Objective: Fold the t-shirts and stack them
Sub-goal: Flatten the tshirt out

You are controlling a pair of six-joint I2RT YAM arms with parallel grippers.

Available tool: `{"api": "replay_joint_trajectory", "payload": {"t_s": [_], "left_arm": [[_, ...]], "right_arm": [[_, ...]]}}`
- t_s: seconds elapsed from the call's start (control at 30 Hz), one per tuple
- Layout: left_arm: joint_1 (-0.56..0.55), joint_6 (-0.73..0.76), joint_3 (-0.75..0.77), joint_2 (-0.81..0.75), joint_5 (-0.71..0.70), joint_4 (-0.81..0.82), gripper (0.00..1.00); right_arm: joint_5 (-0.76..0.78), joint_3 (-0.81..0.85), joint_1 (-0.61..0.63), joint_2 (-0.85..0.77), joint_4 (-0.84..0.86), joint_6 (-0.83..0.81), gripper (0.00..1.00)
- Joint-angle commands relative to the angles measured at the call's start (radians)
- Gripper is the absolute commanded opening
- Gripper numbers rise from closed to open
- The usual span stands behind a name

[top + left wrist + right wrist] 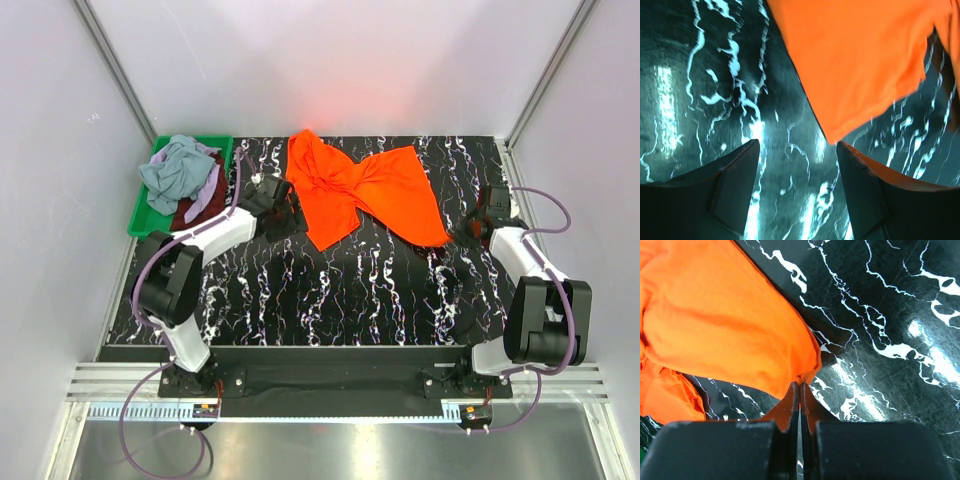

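My left gripper next moves to the right in the top view and goes down onto the shirt's loose near corner (320,246) (833,137), since my right gripper is already pinching another corner of the shirt.
The bright orange-red t-shirt (360,185) lies twisted and spread across the far middle of the black marbled table. My left gripper (268,203) is open and empty just left of the shirt's lower left corner; in the left wrist view that corner (860,60) hangs above the gap between my fingers (797,150). My right gripper (470,226) is shut on the shirt's lower right corner; in the right wrist view the hem (807,374) is pinched between the closed fingertips (800,386). Grey-blue (172,170), lilac (207,196) and dark red (190,212) shirts lie heaped in the bin.
The green plastic bin (140,212) stands at the far left edge of the table, next to my left arm. White walls and metal frame posts enclose the table on three sides. The table (330,300) has a black surface with white veins.
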Motion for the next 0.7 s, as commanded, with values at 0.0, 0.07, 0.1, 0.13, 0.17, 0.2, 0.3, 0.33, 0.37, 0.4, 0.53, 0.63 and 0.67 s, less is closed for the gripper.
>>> {"api": "replay_joint_trajectory", "payload": {"t_s": [0.0,0.07,0.1,0.13,0.17,0.2,0.3,0.33,0.37,0.4,0.53,0.63,0.67], "left_arm": [[-0.036,-0.105,-0.016,0.003,-0.001,0.115,0.68],[-0.054,-0.167,-0.047,0.014,0.010,0.160,0.69],[-0.057,-0.185,-0.053,0.029,0.013,0.181,0.69],[-0.063,-0.202,-0.064,0.038,0.013,0.189,0.68],[-0.066,-0.230,-0.066,0.047,0.013,0.198,0.68],[-0.069,-0.242,-0.067,0.063,0.012,0.212,0.68],[-0.085,-0.290,-0.067,0.089,-0.002,0.232,0.68],[-0.091,-0.300,-0.067,0.093,-0.004,0.237,0.68],[-0.094,-0.325,-0.072,0.098,-0.013,0.240,0.67],[-0.095,-0.337,-0.073,0.107,-0.021,0.243,0.66],[-0.100,-0.400,-0.107,0.123,-0.028,0.277,0.64],[-0.108,-0.426,-0.121,0.130,-0.031,0.292,0.62],[-0.109,-0.426,-0.121,0.133,-0.031,0.289,0.62]], "right_arm": [[-0.033,-0.013,0.002,-0.032,0.057,0.010,0.00],[-0.048,-0.019,0.002,-0.023,0.070,0.012,0.00],[-0.053,-0.020,0.002,-0.021,0.077,0.012,0.00],[-0.059,-0.025,0.004,-0.020,0.082,0.013,0.00],[-0.061,-0.028,0.004,-0.020,0.083,0.013,0.00],[-0.061,-0.029,0.004,-0.020,0.086,0.015,0.00],[-0.061,-0.034,0.005,-0.029,0.085,0.007,0.00],[-0.058,-0.039,0.005,-0.029,0.085,0.005,0.00],[-0.055,-0.040,0.005,-0.034,0.085,0.004,0.00],[-0.056,-0.043,0.005,-0.037,0.085,0.004,0.00],[-0.059,-0.057,0.007,-0.044,0.090,0.007,0.00],[-0.059,-0.062,0.007,-0.049,0.093,0.007,0.00],[-0.059,-0.062,0.007,-0.050,0.093,0.005,0.00]]}}
